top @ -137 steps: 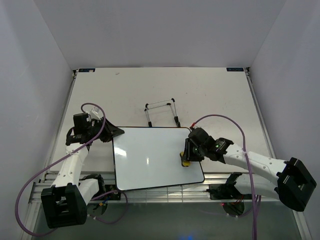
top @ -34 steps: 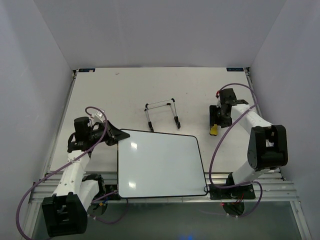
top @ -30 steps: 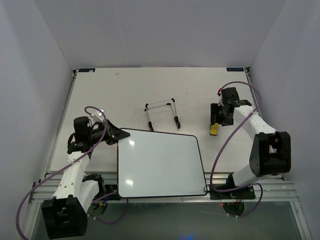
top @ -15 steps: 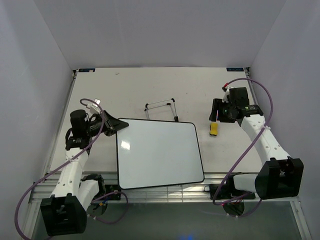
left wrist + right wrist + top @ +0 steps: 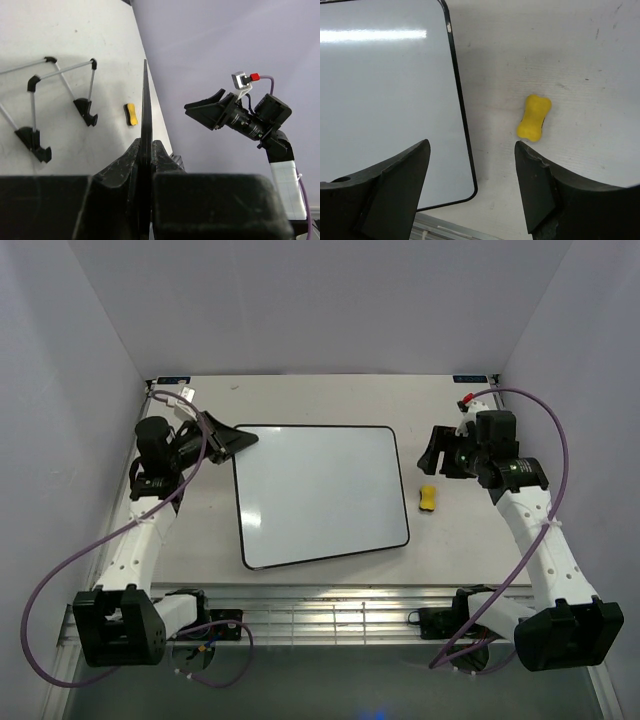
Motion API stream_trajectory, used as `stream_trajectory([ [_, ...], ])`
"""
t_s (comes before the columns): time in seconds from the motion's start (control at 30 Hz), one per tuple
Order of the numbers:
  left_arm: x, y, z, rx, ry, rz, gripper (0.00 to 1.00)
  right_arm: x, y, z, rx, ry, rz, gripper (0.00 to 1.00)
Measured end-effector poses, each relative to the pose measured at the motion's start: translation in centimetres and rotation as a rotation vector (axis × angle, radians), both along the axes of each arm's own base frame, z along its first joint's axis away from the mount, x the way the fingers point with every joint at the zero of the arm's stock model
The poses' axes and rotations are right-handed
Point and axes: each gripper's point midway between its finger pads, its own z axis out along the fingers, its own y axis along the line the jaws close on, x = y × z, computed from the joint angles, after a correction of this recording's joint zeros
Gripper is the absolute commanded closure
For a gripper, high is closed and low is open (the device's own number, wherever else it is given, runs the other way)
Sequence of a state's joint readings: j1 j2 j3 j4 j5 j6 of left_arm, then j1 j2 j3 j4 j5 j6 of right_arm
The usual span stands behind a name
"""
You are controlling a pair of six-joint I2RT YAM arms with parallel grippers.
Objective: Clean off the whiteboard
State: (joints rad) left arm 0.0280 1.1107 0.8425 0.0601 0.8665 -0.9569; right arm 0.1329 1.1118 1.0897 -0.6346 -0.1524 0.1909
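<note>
My left gripper needs to move outward and down next, set the whiteboard's near edge on the easel stand's empty black hooks below my gripper, and let go of it.
The whiteboard [image 5: 320, 495] is white with a thin black rim and shows no marks. It hangs tilted over the table's middle. My left gripper [image 5: 232, 441] is shut on its far left corner. In the left wrist view the whiteboard [image 5: 145, 95] runs edge-on between the clamped fingers of the left gripper [image 5: 146, 145]. My right gripper [image 5: 437, 452] hovers open to the right of the board, holding nothing. A small yellow eraser [image 5: 428, 498] lies on the table just below it. The right wrist view shows the eraser [image 5: 534, 118], the whiteboard [image 5: 385, 90] and the open right gripper [image 5: 471, 145].
A silver metal easel stand [image 5: 60, 95] stands on the table under the raised board, seen only in the left wrist view. A metal rail [image 5: 330, 615] runs along the near table edge. Purple walls close in on the left, right and back.
My left gripper has carried the whiteboard up and toward the back, covering the easel in the top view. My right gripper has opened wider and drawn back from the eraser on the table.
</note>
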Motion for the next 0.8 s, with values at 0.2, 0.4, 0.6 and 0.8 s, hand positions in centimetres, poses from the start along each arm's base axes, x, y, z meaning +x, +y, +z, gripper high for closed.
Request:
stream_trajectory([
  [0.2, 4.0, -1.1, 3.5, -0.029, -0.103, -0.043, 1.0, -0.5, 0.8, 1.2, 0.042, -0.024, 0.029, 0.22],
  [0.4, 9.3, -2.2, 4.1, -0.059, -0.196, -0.052, 1.0, -1.2, 1.6, 1.9, 0.083, -0.043, 0.069, 0.18],
  [0.6, 13.9, -2.3, 2.3, -0.037, -0.25, -0.047, 1.0, -2.7, 2.5, 2.0, 0.133, -0.05, 0.109, 0.12],
  [0.8, 18.7, -2.1, -1.0, -0.018, -0.239, -0.036, 1.0, -3.4, 2.9, 1.9, 0.156, -0.048, 0.131, 0.03],
])
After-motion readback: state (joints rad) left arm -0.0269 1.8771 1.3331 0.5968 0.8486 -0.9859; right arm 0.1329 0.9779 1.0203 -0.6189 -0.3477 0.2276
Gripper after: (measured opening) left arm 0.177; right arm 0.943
